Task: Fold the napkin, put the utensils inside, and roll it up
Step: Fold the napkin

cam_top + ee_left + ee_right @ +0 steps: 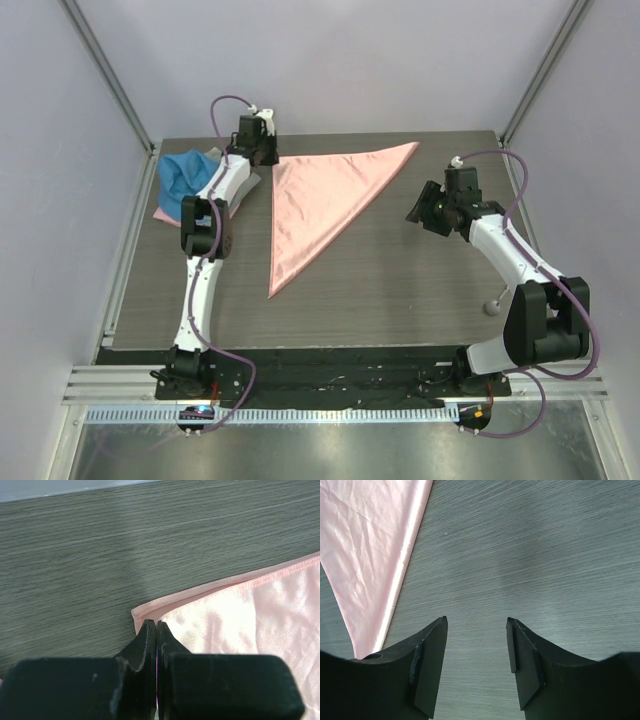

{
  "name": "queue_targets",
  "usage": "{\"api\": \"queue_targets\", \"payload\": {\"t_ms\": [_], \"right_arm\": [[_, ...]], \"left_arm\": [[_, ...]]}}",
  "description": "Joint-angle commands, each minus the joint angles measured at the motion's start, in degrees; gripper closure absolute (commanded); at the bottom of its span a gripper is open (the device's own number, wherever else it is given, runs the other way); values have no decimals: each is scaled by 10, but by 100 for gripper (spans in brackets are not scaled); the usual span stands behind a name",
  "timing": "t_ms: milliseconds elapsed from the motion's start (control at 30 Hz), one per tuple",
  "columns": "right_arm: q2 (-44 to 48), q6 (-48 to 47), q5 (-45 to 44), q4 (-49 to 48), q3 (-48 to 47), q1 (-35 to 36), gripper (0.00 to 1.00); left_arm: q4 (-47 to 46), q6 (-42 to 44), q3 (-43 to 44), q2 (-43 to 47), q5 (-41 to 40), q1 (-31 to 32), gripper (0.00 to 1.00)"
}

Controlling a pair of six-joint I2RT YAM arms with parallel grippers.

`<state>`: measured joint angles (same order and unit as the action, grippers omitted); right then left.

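Observation:
Next, my right gripper moves to the right in the top view, back and down onto the spoon-like thing's handle (503, 294), which lies below it, nearer my base.
The salmon-pink napkin (315, 200) lies on the table folded into a long triangle, one point at the back right and one toward the front. My left gripper (262, 152) is at its back left corner. In the left wrist view the jaws (156, 623) are shut at that corner of the napkin (260, 605), with a pink sliver between them. My right gripper (420, 208) is open and empty over bare table, right of the napkin (365, 545); its fingertips (440, 625) stand wide apart. A small grey spoon-like thing (493, 305) lies by the right arm's elbow, and its handle is hard to make out.
A crumpled blue cloth (185, 172) sits at the back left corner with a pink piece (165, 214) under it and a grey cloth (247, 184) beside the left arm. The dark wood-grain table (400, 290) ends at a metal rail in front.

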<state>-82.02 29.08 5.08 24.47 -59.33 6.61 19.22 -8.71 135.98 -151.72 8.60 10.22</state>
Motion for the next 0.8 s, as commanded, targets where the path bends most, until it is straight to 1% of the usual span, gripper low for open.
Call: {"api": "queue_targets", "payload": {"t_ms": [0,67,133,200,233,300,333,433,500,533,633,667,733,767], "right_arm": [[-1,4,-5,-14,-1,-2,42],[1,5,-8,-14,-1,-3,41],[6,6,-11,-13,-1,-3,41],[10,7,-17,-10,-3,-3,41],[14,7,-19,-5,-3,-2,41],[17,5,-26,4,-6,-3,41],[21,3,-30,14,-8,-3,41],[30,0,-45,32,-10,-4,41],[39,-5,-48,45,-18,-5,41],[41,-7,-67,62,-23,-5,41],[54,-18,-96,98,-40,-9,40],[59,-21,-103,105,-43,-12,40],[61,-24,-115,118,-38,-19,39],[62,-25,-114,120,-28,-32,39]], "left_arm": [[-29,2,29,2,1,-7,100],[-28,5,29,3,1,-7,100],[-28,8,26,7,3,-7,91],[-30,11,20,12,8,-7,75],[-34,12,17,19,8,-6,55],[-38,13,7,27,7,-7,35],[-39,12,5,32,6,-7,22],[-39,7,-5,56,14,-6,14],[-42,9,-13,89,12,-3,13],[-41,15,-24,103,7,3,13],[-32,51,-47,171,-12,15,11],[-28,57,-53,207,-17,18,11],[-9,51,-67,243,-20,19,9],[-4,48,-90,264,-22,19,9]]}}
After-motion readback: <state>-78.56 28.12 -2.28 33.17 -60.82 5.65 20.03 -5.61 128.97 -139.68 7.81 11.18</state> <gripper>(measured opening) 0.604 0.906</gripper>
